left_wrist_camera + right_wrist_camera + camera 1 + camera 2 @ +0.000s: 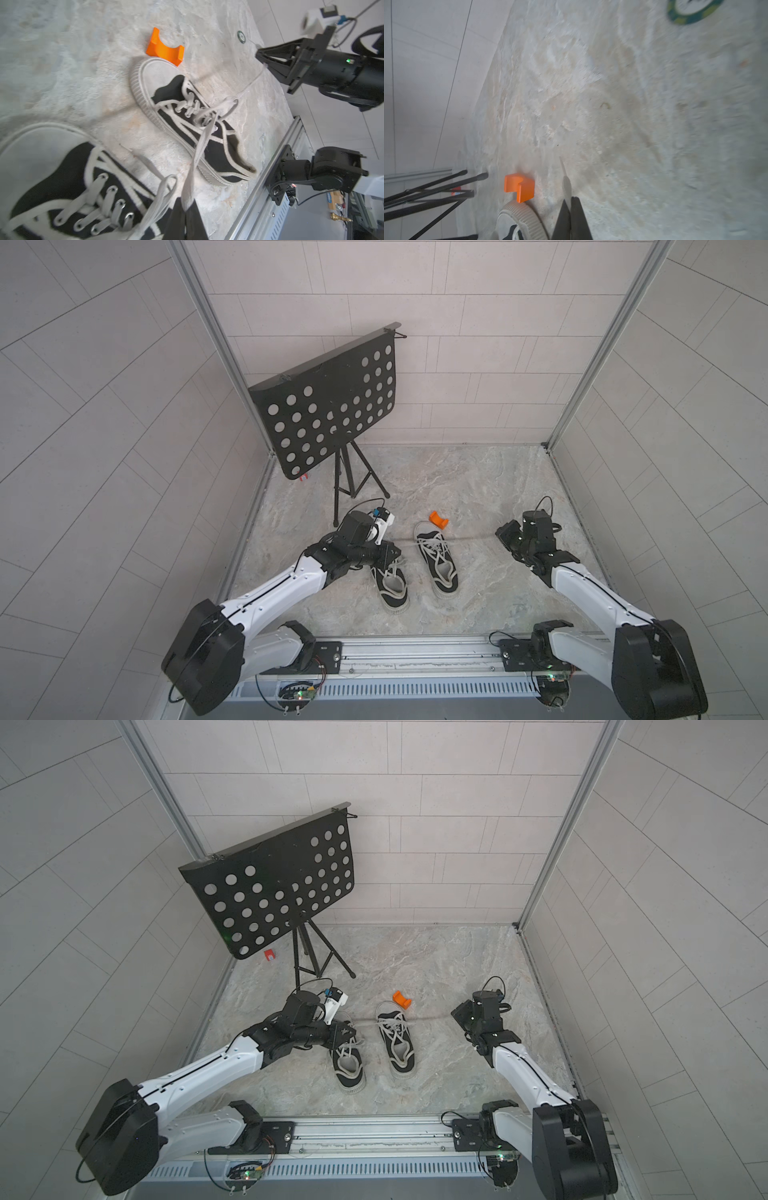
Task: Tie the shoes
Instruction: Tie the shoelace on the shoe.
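Observation:
The whitish lace needs to be pulled tight by my left gripper, which should then swing back and let go of it over the tabletop beside the left shoe's laces, because that place is back of the gripper.
Two black canvas shoes with off-white soles lie side by side, the left shoe and the right shoe. My left gripper hovers over the left shoe's toe, shut on one whitish lace of the right shoe. My right gripper is low on the right, shut on the other lace end. That lace runs taut from the right shoe to it.
An orange plastic piece lies just beyond the right shoe's toe. A black perforated music stand on a tripod stands at the back left, with a small red item under it. A green-rimmed disc lies on the floor.

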Controlling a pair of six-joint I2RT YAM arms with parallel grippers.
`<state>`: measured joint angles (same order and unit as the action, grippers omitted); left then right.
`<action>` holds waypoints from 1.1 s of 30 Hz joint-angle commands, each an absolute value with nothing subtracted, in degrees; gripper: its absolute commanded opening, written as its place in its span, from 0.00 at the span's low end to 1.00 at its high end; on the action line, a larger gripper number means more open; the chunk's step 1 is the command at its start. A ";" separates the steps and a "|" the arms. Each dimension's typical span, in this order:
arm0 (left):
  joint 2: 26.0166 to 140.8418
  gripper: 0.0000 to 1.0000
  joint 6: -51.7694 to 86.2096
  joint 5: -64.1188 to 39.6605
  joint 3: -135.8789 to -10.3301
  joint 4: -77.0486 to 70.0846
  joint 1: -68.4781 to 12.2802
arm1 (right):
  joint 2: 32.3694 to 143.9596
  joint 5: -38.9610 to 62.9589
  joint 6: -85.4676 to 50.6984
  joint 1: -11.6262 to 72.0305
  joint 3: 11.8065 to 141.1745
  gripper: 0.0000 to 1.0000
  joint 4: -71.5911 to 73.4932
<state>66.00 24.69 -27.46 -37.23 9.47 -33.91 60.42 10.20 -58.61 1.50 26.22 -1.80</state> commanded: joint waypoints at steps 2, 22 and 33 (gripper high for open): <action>61.94 0.02 26.70 -23.87 -36.13 15.01 -30.69 | 57.08 8.79 -52.48 -4.27 24.63 0.00 -9.77; 58.01 0.03 29.88 -25.08 -33.75 21.18 -21.42 | 55.90 6.31 -47.24 -24.63 24.69 0.00 -14.06; 58.26 0.03 30.47 -31.61 -32.25 19.19 -21.42 | 53.72 11.72 -41.85 -31.92 27.52 0.00 -17.05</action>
